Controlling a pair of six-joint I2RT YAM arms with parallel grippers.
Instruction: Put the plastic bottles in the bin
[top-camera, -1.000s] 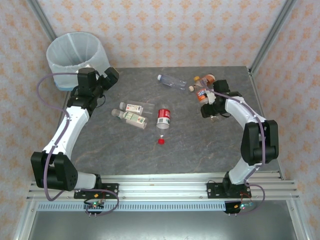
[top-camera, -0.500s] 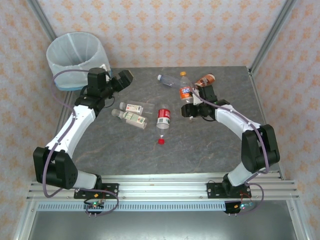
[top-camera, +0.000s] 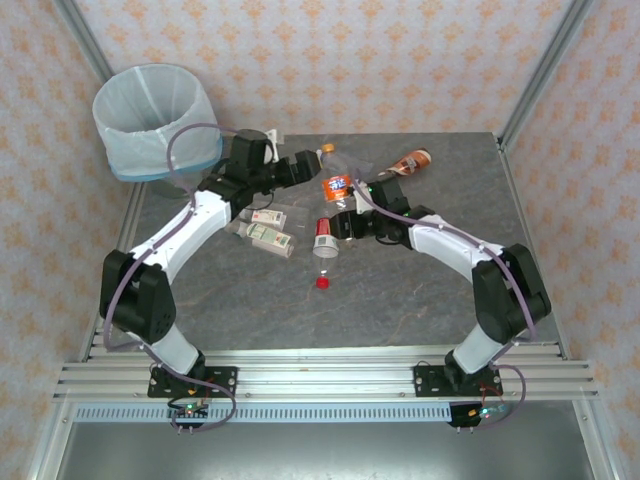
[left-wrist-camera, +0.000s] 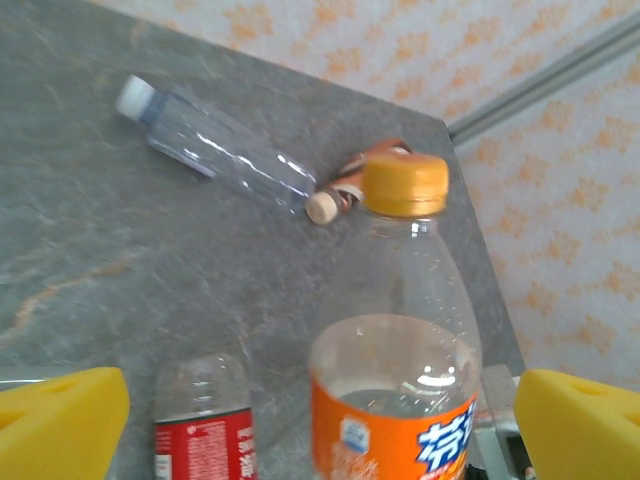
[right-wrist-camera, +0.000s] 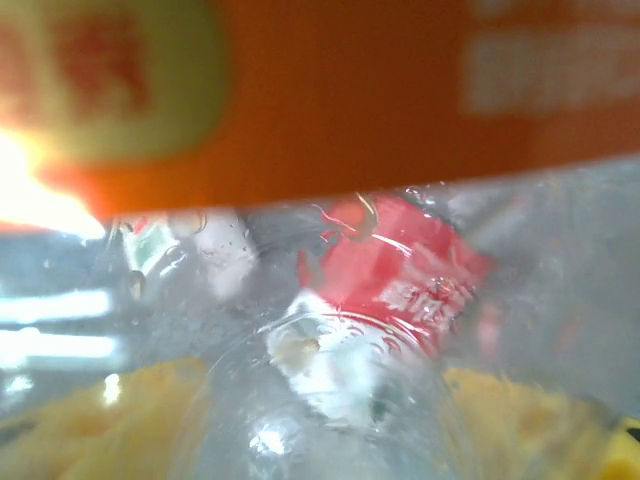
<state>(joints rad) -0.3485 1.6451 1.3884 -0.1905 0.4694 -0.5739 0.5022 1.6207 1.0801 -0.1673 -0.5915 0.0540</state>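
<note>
My left gripper moves outward and closes its open fingers around the neck under the orange cap (top-camera: 328, 157) (left-wrist-camera: 402, 228) next, since that neck stands outward of the gripper.
An orange-label bottle (top-camera: 336, 186) with an orange cap is tilted over above the table's middle, its cap toward the back, and my right gripper (top-camera: 346, 220) is shut on its clear lower part (right-wrist-camera: 330, 400). My left gripper (top-camera: 304, 167) is open; its yellow fingers (left-wrist-camera: 60, 420) stand wide on either side of that bottle (left-wrist-camera: 400, 390) without touching it. A red-label bottle (top-camera: 327, 235) lies just below. Two white-green bottles (top-camera: 268, 226) lie to its left. A clear bottle (left-wrist-camera: 215, 145) and a brown-label one (top-camera: 410, 160) lie farther back. The bin (top-camera: 155, 115) stands at the far left corner.
The red-label bottle's red cap (top-camera: 322, 283) is on its neck, at its front end. A metal post (top-camera: 540, 70) rises at the far right corner. The two arms meet over the table's far middle, close together.
My right gripper has carried the orange-label bottle left from the far right to the middle. My left arm has swung right, away from the bin, until its fingers flank the bottle.
</note>
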